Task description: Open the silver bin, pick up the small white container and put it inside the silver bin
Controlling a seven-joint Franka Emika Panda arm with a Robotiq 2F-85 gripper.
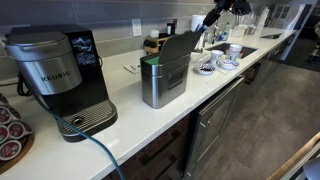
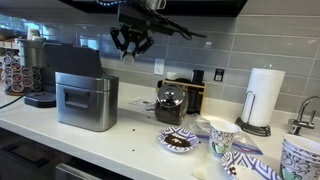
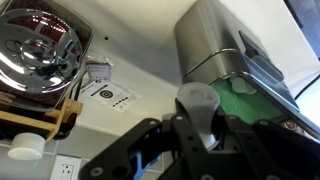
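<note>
My gripper goes to the right in the wrist view next, over the green inside, and releases the container (image 3: 197, 98), as it hangs beside the bin's opening.
The silver bin (image 1: 160, 82) stands on the white counter next to the Keurig, its flat lid (image 1: 180, 46) raised. It also shows in the other exterior view (image 2: 88, 102) and in the wrist view (image 3: 212, 40), where its inside looks green. My gripper (image 2: 130, 42) hangs in the air above the counter, to the side of the bin and higher than its lid. In the wrist view the gripper (image 3: 197, 128) is shut on the small white container (image 3: 197, 98), which sticks out between the fingers beside the bin's opening.
The black-and-grey Keurig (image 1: 58, 75) stands beside the bin. A shiny metal appliance (image 2: 170, 103), a plate of coffee beans (image 2: 180, 141), patterned cups (image 2: 222, 134) and a paper towel roll (image 2: 263, 97) stand along the counter. A sink (image 1: 240, 50) lies at the far end.
</note>
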